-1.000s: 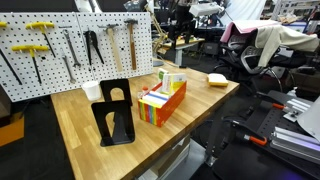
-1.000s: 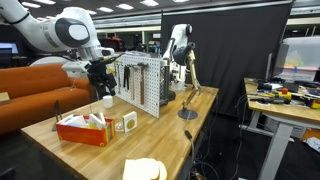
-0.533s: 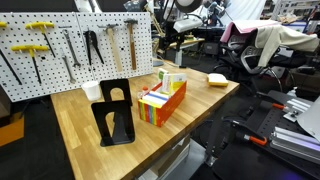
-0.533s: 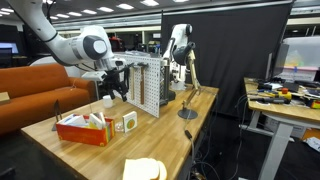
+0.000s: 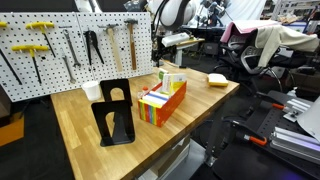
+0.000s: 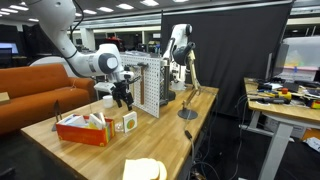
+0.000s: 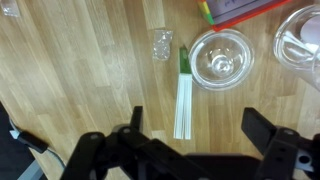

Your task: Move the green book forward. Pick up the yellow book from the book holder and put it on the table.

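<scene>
The gripper moves down onto the upright green book next, bringing its thin pale-edged top (image 7: pixel 183 101) between my fingers, since they hover open above it, spread to either side.
The green book (image 7: pixel 184 95) stands upright on the table (image 7: pixel 80 90); from above it shows as a thin strip with pale page edges and a green end. It stands just beyond the orange book holder (image 5: pixel 162 102) in both exterior views (image 6: pixel 128 122). My gripper (image 7: pixel 200 135) is open and empty, hovering above the book with the fingers spread to either side of it. In the exterior views it hangs over the holder's far end (image 5: pixel 170 42) (image 6: pixel 122 95). The holder (image 6: pixel 84 130) contains small books; the yellow one shows at the far end.
A glass bowl (image 7: pixel 220 57), a second clear container (image 7: pixel 300 35) and a small plastic packet are close to the green book. A black bookend (image 5: pixel 116 122) stands near the holder. A pale yellow flat object (image 5: pixel 217 79) lies at the table's end. A tool pegboard (image 5: pixel 70 45) lines the back.
The arm has swung across and come down from beside the pegboard to a spot above the green book at the holder's end. The gripper stays open. Nothing on the table has moved.
</scene>
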Robot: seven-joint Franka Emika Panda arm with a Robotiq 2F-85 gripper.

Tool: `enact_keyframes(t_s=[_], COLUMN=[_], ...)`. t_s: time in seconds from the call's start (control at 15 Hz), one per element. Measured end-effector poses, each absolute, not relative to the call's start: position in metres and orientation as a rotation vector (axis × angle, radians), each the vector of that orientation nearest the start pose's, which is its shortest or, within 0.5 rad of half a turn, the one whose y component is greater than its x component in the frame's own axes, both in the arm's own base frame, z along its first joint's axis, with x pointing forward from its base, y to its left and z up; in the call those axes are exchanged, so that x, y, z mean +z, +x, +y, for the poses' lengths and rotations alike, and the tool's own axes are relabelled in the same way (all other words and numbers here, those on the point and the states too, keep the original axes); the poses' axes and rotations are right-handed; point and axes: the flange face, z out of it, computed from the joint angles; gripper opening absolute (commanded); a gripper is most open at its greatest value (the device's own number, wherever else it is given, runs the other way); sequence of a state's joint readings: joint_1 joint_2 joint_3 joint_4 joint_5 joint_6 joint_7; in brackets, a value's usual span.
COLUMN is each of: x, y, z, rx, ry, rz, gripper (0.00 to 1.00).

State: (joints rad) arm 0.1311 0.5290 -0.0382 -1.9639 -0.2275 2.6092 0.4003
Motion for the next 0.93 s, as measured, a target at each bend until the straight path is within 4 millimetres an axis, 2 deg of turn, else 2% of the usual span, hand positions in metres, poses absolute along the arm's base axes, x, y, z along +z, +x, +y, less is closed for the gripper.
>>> enact_keyframes(t_s=[0.27, 0.33, 0.47, 0.53, 0.6, 0.93], x=[0.187, 0.181, 0.168, 0.162, 0.156, 0.141], y=[0.633, 0.635, 0.637, 0.638, 0.64, 0.655], z=[0.059, 0.062, 0.066, 0.067, 0.067, 0.048], rx=[-0.165, -0.15, -0.121, -0.109, -0.098, -0.093], ry=[-3.239, -3.237, -3.234, -3.232, -3.232, -3.257], rz=[0.242, 0.245, 0.248, 0.253, 0.257, 0.292], gripper=[1.0, 0.94, 0.72, 0.69, 0.61, 0.25])
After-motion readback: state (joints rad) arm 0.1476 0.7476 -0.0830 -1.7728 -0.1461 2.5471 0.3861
